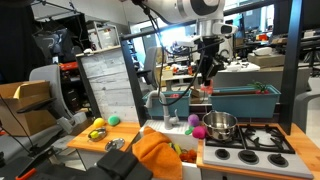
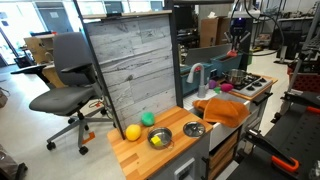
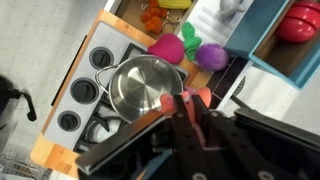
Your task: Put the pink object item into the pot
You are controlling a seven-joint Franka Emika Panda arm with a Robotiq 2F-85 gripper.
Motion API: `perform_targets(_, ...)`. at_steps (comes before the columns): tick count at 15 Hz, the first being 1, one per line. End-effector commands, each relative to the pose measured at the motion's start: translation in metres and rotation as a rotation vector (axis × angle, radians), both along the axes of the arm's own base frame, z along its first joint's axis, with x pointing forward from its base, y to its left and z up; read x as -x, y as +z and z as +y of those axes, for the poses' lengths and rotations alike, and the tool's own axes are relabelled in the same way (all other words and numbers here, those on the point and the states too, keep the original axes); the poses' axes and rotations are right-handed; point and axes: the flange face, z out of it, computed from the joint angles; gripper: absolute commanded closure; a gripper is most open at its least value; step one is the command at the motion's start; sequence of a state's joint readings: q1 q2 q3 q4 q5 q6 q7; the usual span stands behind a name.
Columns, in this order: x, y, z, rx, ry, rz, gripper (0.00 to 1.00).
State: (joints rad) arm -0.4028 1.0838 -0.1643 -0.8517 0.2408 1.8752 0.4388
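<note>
The gripper stays high and shifts sideways toward the burners first, as the next move, to get the salmon-pink object over the pot's opening (image 1: 220, 120) (image 3: 144, 87).
My gripper (image 3: 190, 102) is shut on a salmon-pink object (image 3: 203, 95) that sticks out past the fingertips. In the wrist view it hangs above the stove, just beside the rim of the shiny steel pot (image 3: 145, 85). In an exterior view the gripper (image 1: 207, 80) is well above the pot (image 1: 220, 125), in front of the teal tub. In an exterior view the gripper (image 2: 237, 38) and the pot (image 2: 237, 75) are small and far away. The pot looks empty.
A magenta ball (image 3: 168, 47), a purple ball (image 3: 212, 55) and a green piece (image 3: 190, 38) lie beside the pot. The pot stands on a light grey stove (image 1: 255, 140). The teal tub (image 1: 235, 100) holds a red thing (image 3: 303, 22). An orange cloth (image 1: 157, 155) lies nearby.
</note>
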Motion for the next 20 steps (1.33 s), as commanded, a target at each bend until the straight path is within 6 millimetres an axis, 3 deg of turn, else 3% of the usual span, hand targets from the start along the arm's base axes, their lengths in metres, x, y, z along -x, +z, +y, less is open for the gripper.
perform_targets(1,-0.002,-0.0002,-0.021,0.069,-0.098,0.001,0.97)
perform_targets(5,-0.0005,-0.0026,-0.0302,0.1,-0.157,0.011,0.97)
perform_targets(6,0.0009,-0.0019,-0.0296,0.104,-0.165,0.03,0.63)
perform_targets(7,0.0002,-0.0013,-0.0282,0.104,-0.171,0.026,0.62)
perform_targets(15,-0.0042,0.0018,-0.0226,0.11,-0.176,0.017,0.04)
perform_targets(17,-0.005,0.0028,-0.0203,0.1,-0.172,0.016,0.0)
perform_targets(18,-0.0021,-0.0015,-0.0224,0.094,-0.169,0.01,0.05)
perform_targets(20,-0.0029,-0.0008,-0.0213,0.095,-0.167,0.008,0.0)
